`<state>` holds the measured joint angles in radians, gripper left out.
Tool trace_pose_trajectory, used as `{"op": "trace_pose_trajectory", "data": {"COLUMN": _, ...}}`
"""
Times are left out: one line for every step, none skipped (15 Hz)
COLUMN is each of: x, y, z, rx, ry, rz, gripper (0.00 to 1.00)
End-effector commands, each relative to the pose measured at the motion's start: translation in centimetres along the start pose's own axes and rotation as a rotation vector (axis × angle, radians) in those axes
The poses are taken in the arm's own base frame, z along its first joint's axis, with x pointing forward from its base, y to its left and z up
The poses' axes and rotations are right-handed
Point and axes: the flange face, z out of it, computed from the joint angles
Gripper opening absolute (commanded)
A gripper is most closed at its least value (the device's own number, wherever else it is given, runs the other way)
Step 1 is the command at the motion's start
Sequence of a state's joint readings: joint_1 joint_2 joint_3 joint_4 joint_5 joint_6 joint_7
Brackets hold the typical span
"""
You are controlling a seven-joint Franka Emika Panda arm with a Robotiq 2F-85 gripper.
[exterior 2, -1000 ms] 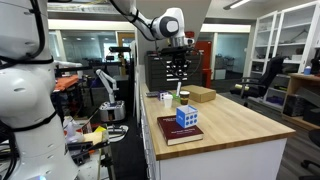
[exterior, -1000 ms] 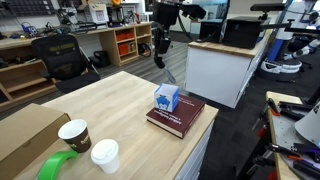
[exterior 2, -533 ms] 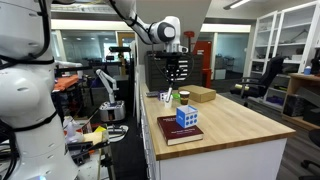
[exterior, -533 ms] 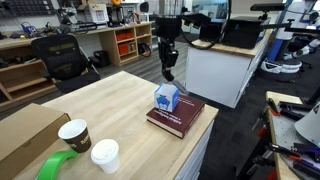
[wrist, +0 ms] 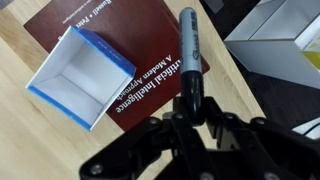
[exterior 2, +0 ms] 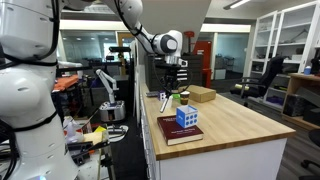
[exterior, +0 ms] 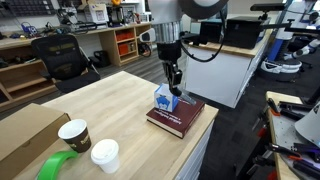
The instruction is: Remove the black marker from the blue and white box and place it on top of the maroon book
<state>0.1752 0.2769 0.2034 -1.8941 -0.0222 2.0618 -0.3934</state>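
Note:
My gripper lowers the marker onto the maroon book's cover (exterior: 182,113) (wrist: 154,62) next, shifting slightly toward the blue and white box, because the marker hangs above the book's edge.
My gripper (wrist: 192,108) is shut on the black marker (wrist: 189,50), which sticks out from between the fingers. In the wrist view the marker lies over the right edge of the maroon book (wrist: 135,45). The blue and white box (wrist: 82,76) stands open on the book, left of the marker, and its inside looks empty. In both exterior views the gripper (exterior: 173,76) (exterior 2: 167,80) hangs just above the box (exterior: 167,98) (exterior 2: 187,119) and book (exterior: 178,118) (exterior 2: 172,134), at the table's edge.
On the wooden table (exterior: 110,105) stand a brown cardboard box (exterior: 25,135), two paper cups (exterior: 73,133) (exterior: 104,155) and a green tape roll (exterior: 58,166). The book sits at the table edge. A white counter (exterior: 215,70) stands behind the arm.
The arm has moved down and toward the box and book, with the marker held in the gripper. The box and book have not moved.

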Motion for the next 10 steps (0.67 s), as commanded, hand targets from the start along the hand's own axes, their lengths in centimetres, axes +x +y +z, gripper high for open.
{"op": "trace_pose_trajectory", "data": {"x": 0.8, "y": 0.4, "z": 2.1, "rx": 0.010, "ry": -0.075, "rz": -0.001, "gripper": 0.06}}
{"op": "trace_pose_trajectory", "data": {"x": 1.0, "y": 0.6, "z": 2.8, "rx": 0.010, "ry": -0.089, "rz": -0.003, "gripper": 0.06}}
{"op": "trace_pose_trajectory", "data": {"x": 1.3, "y": 0.8, "z": 3.6, "rx": 0.007, "ry": -0.102, "rz": -0.004, "gripper": 0.06}}
{"op": "trace_pose_trajectory", "data": {"x": 1.5, "y": 1.0, "z": 4.1, "rx": 0.008, "ry": -0.111, "rz": -0.008, "gripper": 0.06}}
{"op": "trace_pose_trajectory", "data": {"x": 1.9, "y": 1.2, "z": 4.7, "rx": 0.005, "ry": -0.117, "rz": -0.013, "gripper": 0.06}}
{"op": "trace_pose_trajectory", "data": {"x": 2.1, "y": 1.3, "z": 5.1, "rx": -0.001, "ry": -0.121, "rz": -0.017, "gripper": 0.06}}
{"op": "trace_pose_trajectory", "data": {"x": 2.5, "y": 1.5, "z": 5.7, "rx": -0.013, "ry": -0.117, "rz": -0.024, "gripper": 0.06}}
{"op": "trace_pose_trajectory", "data": {"x": 2.8, "y": 1.7, "z": 6.1, "rx": -0.019, "ry": -0.123, "rz": -0.027, "gripper": 0.06}}
{"op": "trace_pose_trajectory", "data": {"x": 3.2, "y": 1.8, "z": 6.7, "rx": -0.027, "ry": -0.133, "rz": -0.031, "gripper": 0.06}}
{"op": "trace_pose_trajectory", "data": {"x": 3.4, "y": 1.9, "z": 7.1, "rx": -0.033, "ry": -0.139, "rz": -0.037, "gripper": 0.06}}
